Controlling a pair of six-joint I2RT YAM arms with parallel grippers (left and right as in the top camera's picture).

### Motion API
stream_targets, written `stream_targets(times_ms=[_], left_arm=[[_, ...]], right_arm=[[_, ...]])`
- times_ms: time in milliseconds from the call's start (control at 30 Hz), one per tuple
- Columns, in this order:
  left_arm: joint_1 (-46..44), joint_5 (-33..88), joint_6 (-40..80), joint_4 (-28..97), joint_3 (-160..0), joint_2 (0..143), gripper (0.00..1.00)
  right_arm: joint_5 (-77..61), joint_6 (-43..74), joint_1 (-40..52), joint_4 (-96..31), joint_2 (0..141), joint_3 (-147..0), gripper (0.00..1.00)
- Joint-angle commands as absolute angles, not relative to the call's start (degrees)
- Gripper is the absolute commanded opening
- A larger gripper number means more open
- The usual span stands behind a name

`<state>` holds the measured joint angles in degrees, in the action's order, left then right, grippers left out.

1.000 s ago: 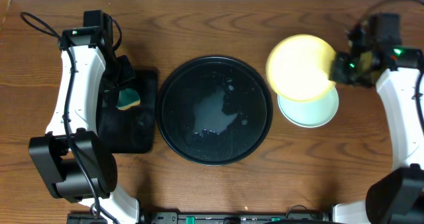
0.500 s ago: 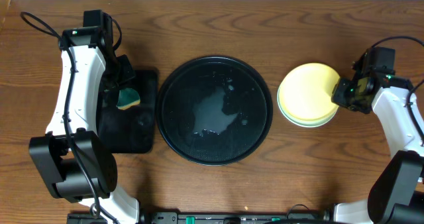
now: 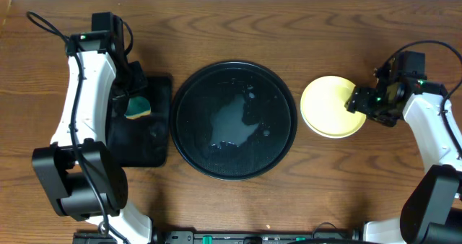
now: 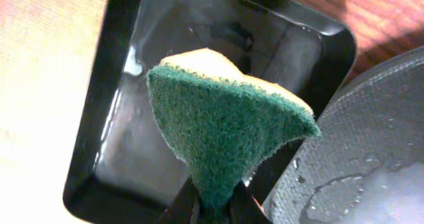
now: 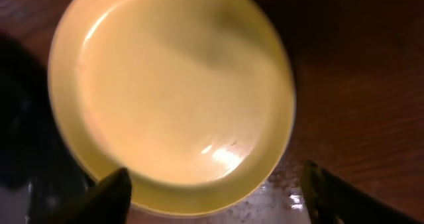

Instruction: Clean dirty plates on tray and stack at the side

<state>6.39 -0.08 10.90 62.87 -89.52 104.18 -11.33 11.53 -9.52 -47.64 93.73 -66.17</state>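
Observation:
I should next lower my left gripper toward the bottom of the small rectangular tray (image 4: 142, 144) and let go of the green and yellow sponge (image 4: 225, 128), because that tray is below the gripper.
The pale yellow plate (image 3: 330, 106) lies right of the round black tray (image 3: 189, 92), on top of a paler plate of which only a sliver of rim shows. My right gripper (image 3: 359, 99) is at the plate's right edge, open. In the right wrist view its fingers (image 5: 111, 193) stand wide apart on either side of the yellow plate's (image 5: 172, 85) near rim, not pinching it. My left gripper (image 3: 135, 102) hangs over the small rectangular tray (image 3: 155, 146), shut on a green and yellow sponge (image 4: 225, 128). The round tray holds only a film of water.
The rectangular black tray (image 4: 109, 85) sits close against the round tray's (image 4: 377, 118) left side. Wet spots lie on the wood under the plates. Both arms' cables loop along the arms.
The right gripper lowered the yellow plate onto the pale plate beside the tray, then opened and let it go. The left arm and sponge have not moved.

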Motion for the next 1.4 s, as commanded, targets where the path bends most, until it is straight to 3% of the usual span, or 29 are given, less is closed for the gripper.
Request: stream_targets(times_ms=[0, 133, 367, 433, 567, 600, 967, 1000, 1033, 1067, 1367], left_arm=[[7.14, -0.89, 5.54, 60.82, -85.69, 104.20, 0.08], [7.33, -0.86, 2.59, 57.25, -80.88, 104.27, 0.07], [7.33, -0.84, 1.89, 50.19, -73.47, 104.49, 0.08], [7.33, -0.84, 1.93, 49.08, -72.27, 104.49, 0.15], [7.31, -0.82, 1.98, 48.95, -72.05, 104.47, 0.48], [7.33, -0.82, 1.98, 48.95, -72.05, 104.47, 0.50], [7.31, -0.82, 1.96, 59.55, -85.34, 97.01, 0.51], [7.31, -0.82, 1.96, 59.51, -86.72, 95.26, 0.55], [7.31, -0.82, 1.98, 59.27, -87.74, 93.45, 0.72], [7.31, -0.82, 1.96, 58.54, -88.18, 91.64, 0.74], [7.31, -0.82, 1.96, 56.93, -88.20, 80.60, 0.75]], right_arm=[[-13.65, 9.28, -8.84, -50.06, 93.84, -72.05, 0.86], [-13.61, 8.12, -8.80, -53.84, 93.80, -77.12, 0.99], [-13.65, 8.10, -7.86, -55.27, 93.21, -79.92, 0.99], [-13.87, 8.08, -7.77, -55.29, 93.19, -79.92, 0.99], [-14.31, 8.10, -7.77, -55.35, 92.84, -79.92, 0.99], [-14.52, 8.10, -7.77, -55.31, 92.64, -79.92, 0.99], [-14.87, 8.05, -7.77, -55.46, 84.62, -79.92, 0.99], [-14.87, 8.05, -7.77, -55.02, 83.31, -79.94, 0.99], [-15.09, 8.10, -7.79, -54.72, 81.80, -79.94, 0.99], [-15.16, 8.10, -7.77, -54.39, 80.25, -79.94, 0.99], [-15.09, 8.10, -7.79, -48.45, 64.10, -79.94, 0.99]])
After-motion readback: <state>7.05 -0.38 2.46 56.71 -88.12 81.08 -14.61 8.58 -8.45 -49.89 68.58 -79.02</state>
